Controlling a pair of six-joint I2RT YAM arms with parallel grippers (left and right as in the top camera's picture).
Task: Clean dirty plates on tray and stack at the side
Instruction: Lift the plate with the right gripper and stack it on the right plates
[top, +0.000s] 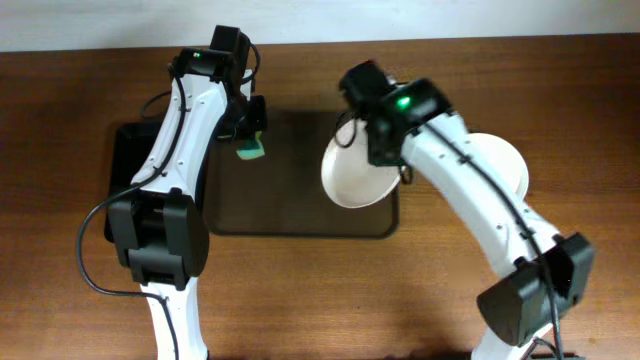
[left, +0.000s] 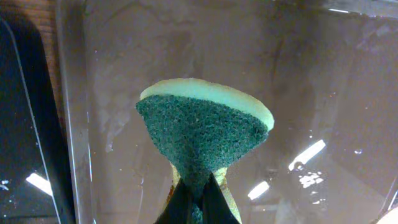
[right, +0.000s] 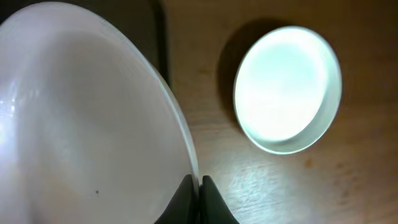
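Observation:
My right gripper is going to carry its plate to the right in the overhead view next, then lower it onto the other white plate (top: 503, 163) (right: 286, 90), because that one is beside the tray.
My right gripper (top: 375, 140) is shut on the rim of a white plate (top: 355, 178) and holds it tilted over the right end of the dark brown tray (top: 290, 215). In the right wrist view the fingers (right: 199, 186) pinch the rim of this plate (right: 93, 124). Another white plate (top: 505, 165) lies on the table right of the tray, also seen in the right wrist view (right: 287, 87). A third plate does not show apart from these. My left gripper (top: 248, 130) is shut on a green and yellow sponge (top: 250, 149) above the tray's left part; its fingers (left: 198, 199) pinch the sponge (left: 202, 130).
A smaller glossy black tray (top: 125, 160) lies left of the brown tray, under the left arm, and shows at the left edge of the left wrist view (left: 25, 124). The brown tray's floor (left: 311, 74) looks wet and bare. The wooden table (top: 330, 300) extends in front.

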